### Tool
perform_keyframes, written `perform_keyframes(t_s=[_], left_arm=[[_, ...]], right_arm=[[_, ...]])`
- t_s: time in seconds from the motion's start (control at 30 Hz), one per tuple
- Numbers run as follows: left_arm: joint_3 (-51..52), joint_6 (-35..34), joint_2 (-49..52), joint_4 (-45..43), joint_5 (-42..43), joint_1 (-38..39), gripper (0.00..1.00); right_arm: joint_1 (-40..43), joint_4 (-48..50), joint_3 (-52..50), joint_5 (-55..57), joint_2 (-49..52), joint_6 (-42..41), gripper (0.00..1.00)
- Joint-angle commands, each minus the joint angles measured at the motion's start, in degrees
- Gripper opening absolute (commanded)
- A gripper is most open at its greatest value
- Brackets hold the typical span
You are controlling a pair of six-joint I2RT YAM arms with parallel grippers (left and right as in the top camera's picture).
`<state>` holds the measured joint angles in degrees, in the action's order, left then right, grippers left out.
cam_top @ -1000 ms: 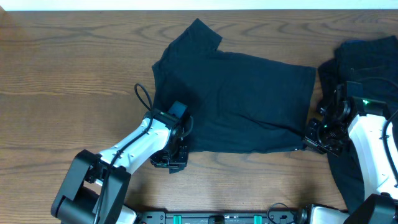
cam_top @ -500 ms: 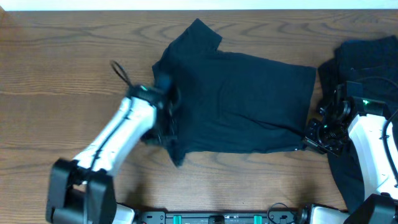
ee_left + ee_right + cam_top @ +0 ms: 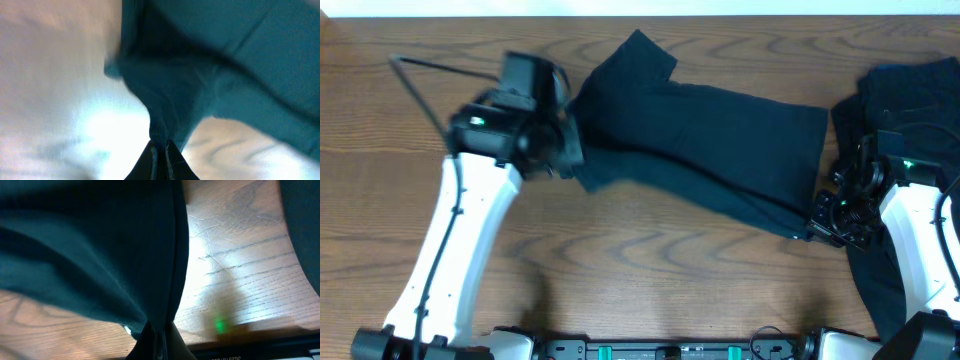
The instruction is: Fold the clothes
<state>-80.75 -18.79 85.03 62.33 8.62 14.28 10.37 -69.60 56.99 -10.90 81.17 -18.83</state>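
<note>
The raised sleeve needs to come back and down onto the near part of the table next, and my left gripper will release it there.
A dark navy T-shirt (image 3: 720,130) lies spread across the middle of the wooden table (image 3: 410,210). My left gripper (image 3: 572,165) is shut on the shirt's near sleeve and holds it raised at the shirt's left end, so the near edge runs diagonally. In the left wrist view the cloth (image 3: 200,75) hangs bunched from the closed left gripper (image 3: 161,146). My right gripper (image 3: 817,222) is shut on the shirt's near right corner, low at the table. The right wrist view shows the fabric (image 3: 90,245) pinched in the right gripper (image 3: 159,332).
More dark clothes (image 3: 910,90) lie piled at the right edge, partly under my right arm. A black cable (image 3: 420,75) loops out from the left arm. The table's far edge meets a white strip (image 3: 640,6).
My left arm has swung from the near side up and to the left, carrying the shirt's near sleeve with it and pulling the near edge off the table. The right arm has not moved.
</note>
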Motion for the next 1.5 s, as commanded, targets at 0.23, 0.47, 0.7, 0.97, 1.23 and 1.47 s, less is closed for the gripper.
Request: perform_keyframes(t_s=[0.23, 0.47, 0.7, 0.97, 1.23, 1.47], left_arm=[[31.4, -4.5, 2.0, -6.7, -0.1, 7.9, 0.06], [27.5, -6.0, 1.4, -5.8, 1.6, 5.2, 0.06], [21.0, -5.4, 1.4, 0.2, 1.7, 2.1, 0.06], [29.0, -6.8, 1.4, 1.4, 1.9, 2.2, 0.06], [32.0, -7.0, 1.4, -0.5, 1.8, 2.1, 0.52], [23.5, -5.2, 1.4, 1.3, 0.8, -0.7, 0.65]], right_arm=[[0.6, 0.0, 0.9, 0.0, 0.1, 0.7, 0.01], [0.6, 0.0, 0.9, 0.0, 0.1, 0.7, 0.01], [0.6, -0.7, 0.9, 0.0, 0.1, 1.3, 0.01], [0.6, -0.7, 0.9, 0.0, 0.1, 1.3, 0.01], [0.6, -0.7, 0.9, 0.0, 0.1, 1.3, 0.01], [0.6, -0.7, 0.9, 0.0, 0.1, 1.3, 0.2]])
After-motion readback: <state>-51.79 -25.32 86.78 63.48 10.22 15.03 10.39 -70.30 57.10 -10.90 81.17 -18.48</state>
